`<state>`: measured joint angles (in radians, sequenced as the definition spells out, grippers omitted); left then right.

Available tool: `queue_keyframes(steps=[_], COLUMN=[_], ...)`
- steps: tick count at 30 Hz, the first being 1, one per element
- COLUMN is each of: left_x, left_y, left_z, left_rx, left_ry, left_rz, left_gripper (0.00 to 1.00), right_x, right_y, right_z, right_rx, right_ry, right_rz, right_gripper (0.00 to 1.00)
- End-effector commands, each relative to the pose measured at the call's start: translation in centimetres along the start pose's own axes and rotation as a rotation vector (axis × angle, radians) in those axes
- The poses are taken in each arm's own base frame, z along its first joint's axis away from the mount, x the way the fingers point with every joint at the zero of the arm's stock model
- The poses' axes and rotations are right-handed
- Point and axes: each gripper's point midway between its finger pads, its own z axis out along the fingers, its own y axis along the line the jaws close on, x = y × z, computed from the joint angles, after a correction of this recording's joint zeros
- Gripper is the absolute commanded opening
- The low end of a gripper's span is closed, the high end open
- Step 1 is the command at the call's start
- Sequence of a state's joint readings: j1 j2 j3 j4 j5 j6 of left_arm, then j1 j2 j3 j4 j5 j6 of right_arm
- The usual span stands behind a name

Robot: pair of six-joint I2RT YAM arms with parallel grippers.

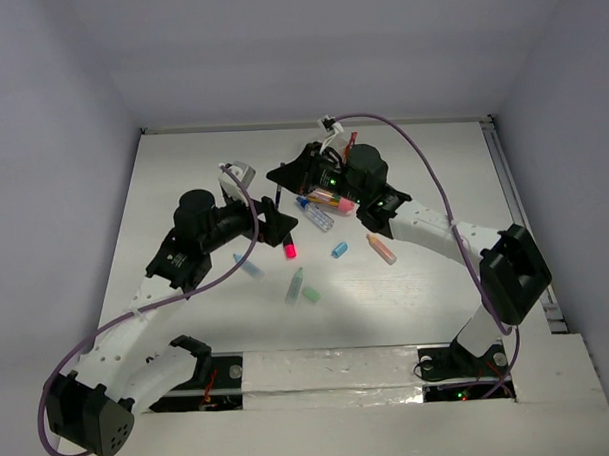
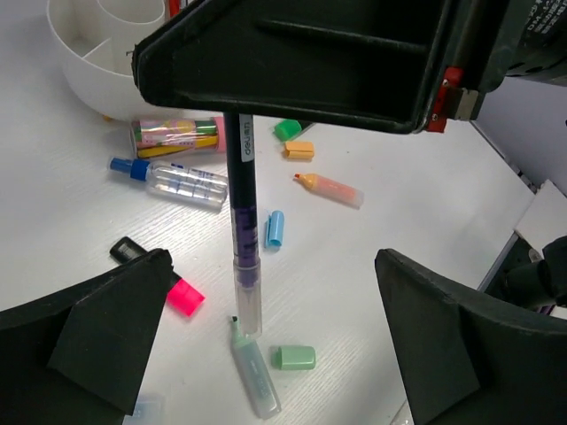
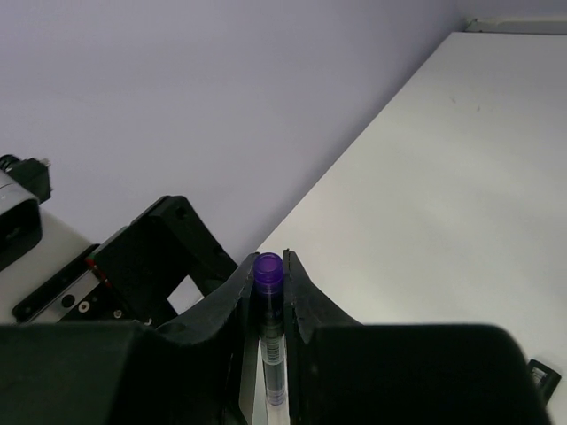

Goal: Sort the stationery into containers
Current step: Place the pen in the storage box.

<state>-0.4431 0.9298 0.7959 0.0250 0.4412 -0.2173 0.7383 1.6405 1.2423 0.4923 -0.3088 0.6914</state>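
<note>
I need to move my right gripper over the cup's red-pen section and down to release the pen, because that section is below, to the right in the top view.
A purple pen (image 3: 273,354) stands upright with my right gripper (image 3: 268,258) shut on its capped upper end. In the left wrist view the pen (image 2: 244,230) hangs from the right gripper (image 2: 301,62) down between the wide-open jaws of my left gripper (image 2: 272,261), touching neither finger. Seen from above, both grippers meet at mid-table, left (image 1: 276,224) and right (image 1: 288,179). The white divided cup (image 2: 89,53) stands behind them. Loose stationery lies below: a green highlighter (image 2: 252,372), its green cap (image 2: 294,357), a pink piece (image 2: 184,297), a blue cap (image 2: 275,228) and an orange highlighter (image 2: 332,188).
By the cup lie a clear spray bottle with a blue cap (image 2: 177,181), a pink and yellow pack (image 2: 177,135), and small green (image 2: 286,129) and orange (image 2: 299,149) caps. A pale blue highlighter (image 1: 248,266) lies nearer the left arm. Grey walls enclose the table.
</note>
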Motion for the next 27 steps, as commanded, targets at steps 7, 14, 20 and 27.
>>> queue_keyframes(steps=[7,14,20,27], left_x=[-2.6,-2.7,-2.6,-2.5], left_y=[-0.4,0.4,0.6,1.0], left_z=[-0.9,-1.0,-1.1,-0.8], left_rx=[-0.010,-0.057,-0.073,-0.085], left_ry=[-0.086,-0.089,-0.084,-0.069], left_rz=[0.049,0.051,0.057,0.058], left_gripper=[0.99,0.99,0.99,0.99], right_x=[-6.8,-13.6,-15.9,-16.9], right_y=[-4.0,-14.8,-20.4,-24.0], right_z=[-2.2,-8.1,-9.2,-7.7], right_rx=[0.196,0.556,0.695,0.758], right_ry=[-0.210,-0.397,-0.395,-0.351], right_rz=[-0.062,-0.160,-0.257,-0.338], right_gripper=[0.00,0.00,0.00,0.00])
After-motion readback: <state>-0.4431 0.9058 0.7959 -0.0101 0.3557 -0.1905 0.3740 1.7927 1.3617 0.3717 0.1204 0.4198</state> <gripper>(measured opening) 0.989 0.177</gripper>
